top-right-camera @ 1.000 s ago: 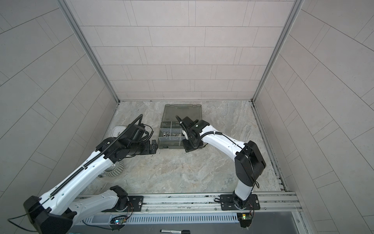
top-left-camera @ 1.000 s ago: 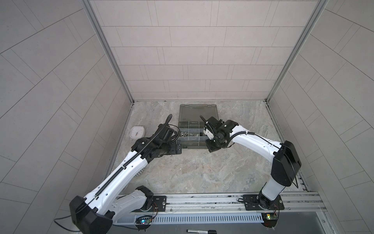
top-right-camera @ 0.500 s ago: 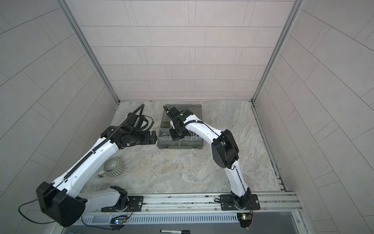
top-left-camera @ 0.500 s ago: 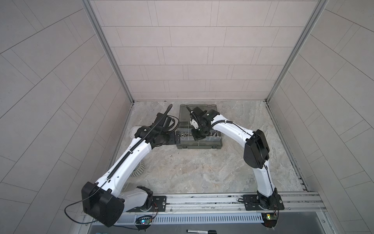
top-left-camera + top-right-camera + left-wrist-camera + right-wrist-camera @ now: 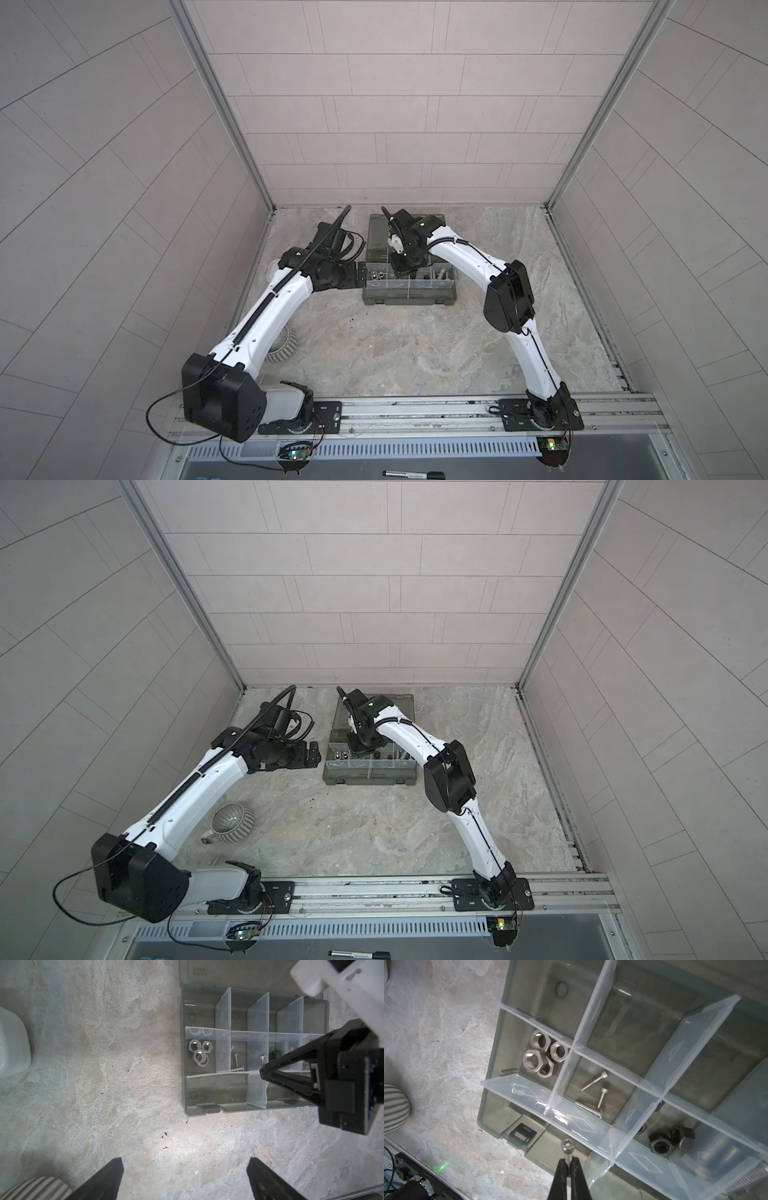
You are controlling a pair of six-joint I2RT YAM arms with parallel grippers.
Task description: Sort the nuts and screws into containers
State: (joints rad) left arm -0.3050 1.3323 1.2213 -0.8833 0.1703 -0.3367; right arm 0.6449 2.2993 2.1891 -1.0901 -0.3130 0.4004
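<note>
The robot's right gripper will next move slightly outward over the compartment with thin screws and let go of the stem, because matching small silver screws are already in there.
My right gripper (image 5: 568, 1160) is shut on the shank of a small silver screw (image 5: 568, 1147), head outward. It hangs over the front row of the open grey-green organizer case (image 5: 492, 1076), near the compartment holding thin screws (image 5: 598, 1088). Silver nuts (image 5: 542, 1053) lie in the neighbouring end compartment, black nuts (image 5: 670, 1142) on the thin screws' other side. In both top views the right gripper (image 5: 409, 272) (image 5: 361, 750) is above the case (image 5: 409, 298) (image 5: 370, 780). My left gripper (image 5: 185, 1167) is open and empty over bare table, just left of the case (image 5: 184, 1084) (image 5: 359, 276).
A ribbed grey mug (image 5: 232, 823) (image 5: 35, 1188) stands on the table under my left arm. A white clock (image 5: 12, 1043) sits at the left wall. Thick bolts (image 5: 716, 1155) lie in a far compartment. A black marker (image 5: 411, 473) lies off the table in front.
My right gripper, still shut on the small screw, has moved from the case's front right to over its compartments. The left arm has shifted back along the case's left side, its gripper staying open.
</note>
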